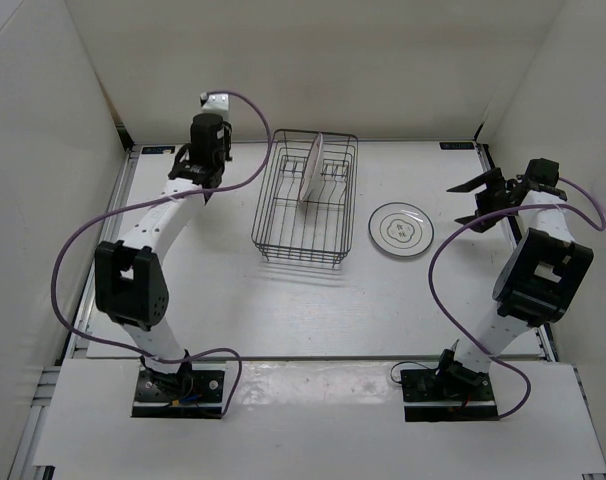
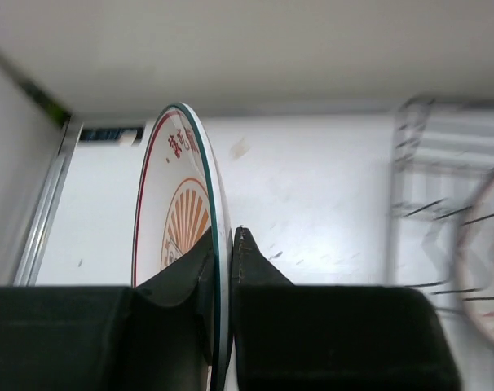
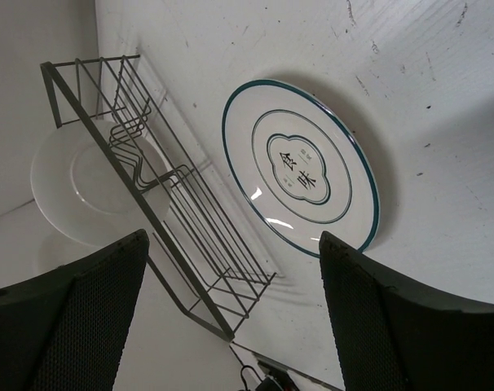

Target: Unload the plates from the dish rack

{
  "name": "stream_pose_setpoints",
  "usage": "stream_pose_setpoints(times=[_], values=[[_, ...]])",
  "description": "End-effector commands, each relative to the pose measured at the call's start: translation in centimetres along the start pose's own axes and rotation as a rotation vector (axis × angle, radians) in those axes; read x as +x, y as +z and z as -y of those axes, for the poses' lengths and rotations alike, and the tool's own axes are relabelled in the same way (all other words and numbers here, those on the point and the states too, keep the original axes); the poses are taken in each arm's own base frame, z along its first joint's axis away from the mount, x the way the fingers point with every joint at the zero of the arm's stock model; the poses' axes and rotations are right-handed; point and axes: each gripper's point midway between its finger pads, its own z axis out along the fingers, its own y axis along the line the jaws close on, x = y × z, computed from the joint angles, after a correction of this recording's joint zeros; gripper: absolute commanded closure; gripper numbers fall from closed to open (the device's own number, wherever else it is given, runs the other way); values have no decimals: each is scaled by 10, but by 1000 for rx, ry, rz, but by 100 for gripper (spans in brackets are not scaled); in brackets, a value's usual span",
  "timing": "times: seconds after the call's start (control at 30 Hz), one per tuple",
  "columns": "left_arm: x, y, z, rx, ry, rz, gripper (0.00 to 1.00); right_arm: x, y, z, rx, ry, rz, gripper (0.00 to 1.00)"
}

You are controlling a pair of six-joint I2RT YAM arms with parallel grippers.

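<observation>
My left gripper lowers the orange-patterned plate to the bare tabletop beside the rack next and releases the plate's rim, since that clear spot lies below the gripper.
The black wire dish rack [image 1: 305, 200] stands at the table's middle back. One plate [image 1: 311, 168] stands upright on edge in it. The ringed plate [image 1: 400, 229] lies flat on the table right of the rack. My left gripper [image 1: 195, 175] is left of the rack. In the left wrist view it [image 2: 222, 244] is shut on the rim of an orange-patterned plate [image 2: 178, 204], held on edge above the table. My right gripper [image 1: 488, 195] is open and empty, right of the ringed plate [image 3: 300, 167]. The right wrist view also shows the rack [image 3: 149, 187].
White walls close in the table on the left, back and right. The left gripper is near the back left corner [image 2: 59, 130]. The rack [image 2: 443, 179] and its standing plate [image 2: 485, 261] show blurred at the right of the left wrist view.
</observation>
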Motion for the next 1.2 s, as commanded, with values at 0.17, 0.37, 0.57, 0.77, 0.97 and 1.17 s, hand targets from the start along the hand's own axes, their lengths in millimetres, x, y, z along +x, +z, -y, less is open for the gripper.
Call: stream_pose_setpoints(times=[0.17,0.37,0.57,0.77,0.97,1.17], values=[[138,12,-33,-182,128,-257,93,-17,-4,-15,-68,-1,25,14],[184,16,-31,-210,136,-368,79,-27,-9,-16,-81,7,44,14],[187,27,-21,-206,88,-395,47,-29,-8,-14,-96,21,44,14],[184,28,-20,-207,30,-404,34,-37,-6,-14,-105,30,50,12],[135,36,-9,-154,-68,-313,28,-42,-6,-12,-113,52,53,12],[9,55,58,254,-295,-5,28,-45,-6,-14,-123,55,55,12]])
